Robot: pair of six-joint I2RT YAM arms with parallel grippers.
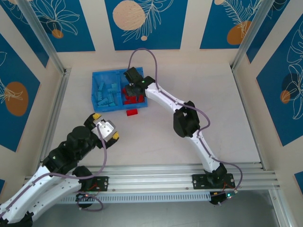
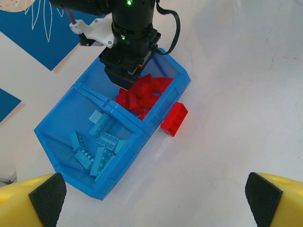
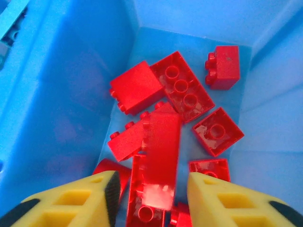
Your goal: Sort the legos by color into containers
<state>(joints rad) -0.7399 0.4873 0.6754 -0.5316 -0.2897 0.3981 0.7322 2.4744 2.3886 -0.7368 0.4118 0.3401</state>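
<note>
The loose red lego (image 2: 174,119) is outside the red section of the tray, so I will move my open left gripper outward and then down onto it, turning it on the way.
The blue two-compartment tray (image 1: 93,90) sits at the back left of the table. Its left compartment holds several light blue legos (image 1: 106,93), its right one several red legos (image 1: 129,98). My right gripper (image 1: 134,90) hangs over the red compartment, open. In the right wrist view a long red lego (image 3: 163,146) looks blurred between the spread yellow fingers (image 3: 85,198), touching neither. Another red lego (image 1: 131,112) lies on the table just in front of the tray. My left gripper (image 1: 106,126) hovers open and empty nearer the front left.
In the left wrist view the tray (image 2: 118,163) is ahead to the left, with the loose red lego (image 2: 174,118) against its near wall. White table spreads right and front. Aluminium posts and patterned walls bound the table.
</note>
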